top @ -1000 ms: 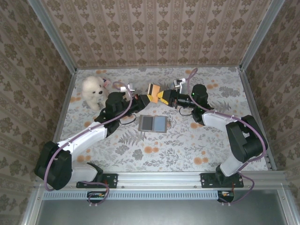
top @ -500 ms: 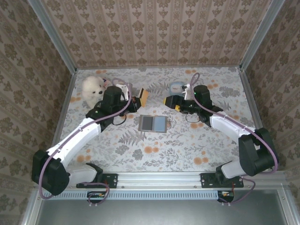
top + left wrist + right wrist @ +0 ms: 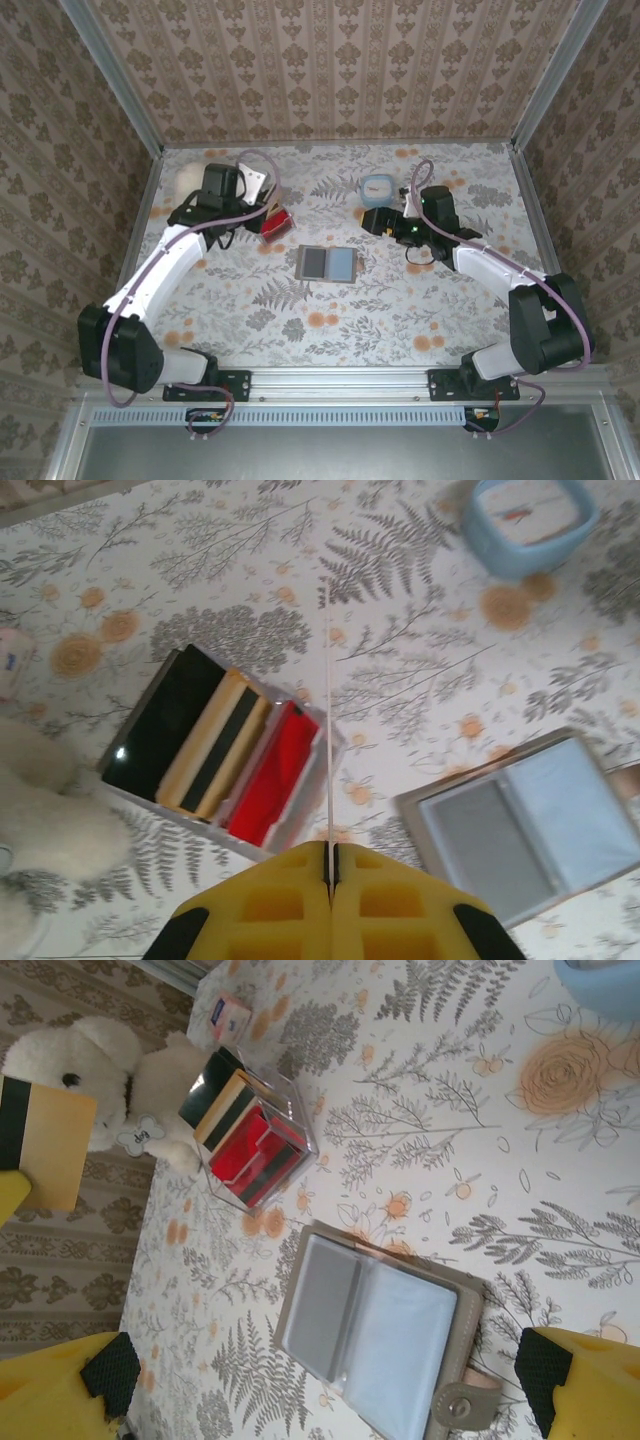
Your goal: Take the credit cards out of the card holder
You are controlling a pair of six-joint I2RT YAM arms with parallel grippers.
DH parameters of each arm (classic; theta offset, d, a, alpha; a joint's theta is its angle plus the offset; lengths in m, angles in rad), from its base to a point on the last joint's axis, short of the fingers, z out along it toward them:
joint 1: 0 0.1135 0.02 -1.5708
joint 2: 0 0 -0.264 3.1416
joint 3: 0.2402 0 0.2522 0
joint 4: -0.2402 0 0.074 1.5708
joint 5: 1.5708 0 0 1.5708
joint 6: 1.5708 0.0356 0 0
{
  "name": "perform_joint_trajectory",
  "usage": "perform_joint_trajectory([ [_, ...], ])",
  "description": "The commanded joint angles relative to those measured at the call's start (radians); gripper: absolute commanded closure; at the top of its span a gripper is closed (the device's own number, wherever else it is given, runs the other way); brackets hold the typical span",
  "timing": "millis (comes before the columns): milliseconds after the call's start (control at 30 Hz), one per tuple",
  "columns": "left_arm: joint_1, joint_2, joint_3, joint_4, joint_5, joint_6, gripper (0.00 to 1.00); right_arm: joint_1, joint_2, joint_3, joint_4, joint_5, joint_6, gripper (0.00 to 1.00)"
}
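Note:
The robot's left gripper is next going to turn its card to line up with the tan cards of the clear box, then lower the card and let go of it there.
The card holder lies spread open on the table's middle, a grey panel and a light blue one showing behind its clear pockets. My left gripper is shut on a thin credit card, seen edge-on. In the right wrist view that card is tan with a black band. It hangs above the right edge of a clear box with stacks of black, tan and red cards. My right gripper stands open and empty, right of and beyond the holder; its fingertips are far apart.
A white plush dog sits at the back left, behind the left arm. A small pink item lies near it. A light blue round container stands at the back centre, close to the right gripper. Metal rails edge the floral table.
Both grippers met on the card at the back centre a second ago. The right gripper opened and drew back right. The left gripper carried the card left to above the box of cards.

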Motion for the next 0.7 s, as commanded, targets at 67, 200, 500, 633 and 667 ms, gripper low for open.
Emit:
perform_joint_trajectory([
  [67,0.072,0.063,0.063,-0.035,0.143,0.236,1.0,-0.011,0.028,-0.003,-0.001,-0.026,-0.045,0.0],
  [200,0.095,0.127,0.094,-0.047,0.138,0.361,1.0,-0.026,0.016,-0.006,-0.016,-0.025,-0.048,0.0],
  [500,0.101,0.302,0.165,-0.047,0.073,0.446,1.0,-0.034,-0.011,-0.015,-0.02,-0.021,-0.046,0.0],
  [633,0.103,0.343,0.195,-0.047,0.053,0.468,1.0,-0.034,0.002,-0.015,-0.011,-0.028,-0.028,0.0],
  [667,0.103,0.353,0.2,-0.046,0.047,0.473,1.0,-0.033,0.008,-0.015,-0.006,-0.032,-0.022,0.0],
])
